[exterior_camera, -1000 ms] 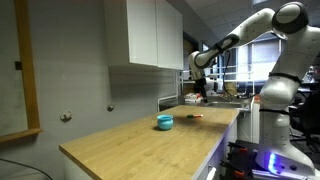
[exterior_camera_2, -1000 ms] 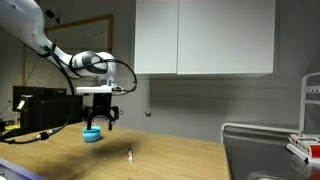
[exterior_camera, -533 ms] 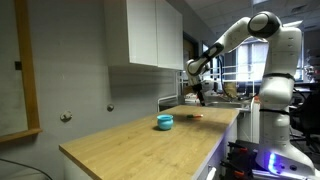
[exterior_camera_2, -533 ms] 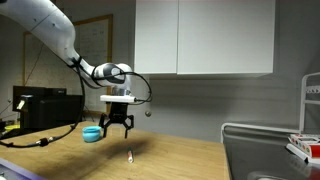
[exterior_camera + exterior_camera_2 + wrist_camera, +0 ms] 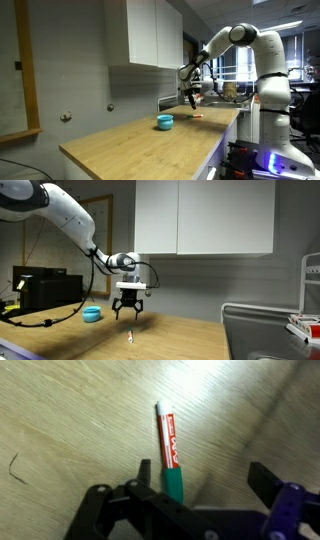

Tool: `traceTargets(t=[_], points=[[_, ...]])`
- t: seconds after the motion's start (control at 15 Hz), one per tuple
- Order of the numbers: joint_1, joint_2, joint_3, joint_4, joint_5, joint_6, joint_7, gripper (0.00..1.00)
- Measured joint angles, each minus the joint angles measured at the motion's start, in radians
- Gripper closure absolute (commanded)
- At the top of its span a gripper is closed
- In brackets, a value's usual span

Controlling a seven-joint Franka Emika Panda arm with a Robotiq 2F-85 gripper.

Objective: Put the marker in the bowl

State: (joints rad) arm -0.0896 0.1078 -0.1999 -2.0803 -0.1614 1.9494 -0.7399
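My open gripper moves down and eases to the left in the wrist view next. The marker's green end lies below it, close to the finger on that side.
The marker lies flat on the wooden counter, its orange-red part and pale tip pointing away and its green part near my jaws. It shows small in both exterior views. My gripper is open and empty, hovering just above the marker, whose green end lies close to one finger. In both exterior views the gripper hangs a short way over the counter. The teal-blue bowl stands on the counter apart from the marker.
The wooden counter ends at a wall with white cabinets above. A sink with a rack sits at one end. Dark equipment stands beyond the bowl.
The gripper has moved down, across the counter, to a spot over the marker. It stays open. The marker and bowl have not moved.
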Motion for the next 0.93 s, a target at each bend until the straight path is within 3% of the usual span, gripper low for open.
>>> traceTargets(t=[0.93], points=[[-0.088, 0.083, 0.03, 0.009, 0.087, 0.089, -0.075, 0.0]])
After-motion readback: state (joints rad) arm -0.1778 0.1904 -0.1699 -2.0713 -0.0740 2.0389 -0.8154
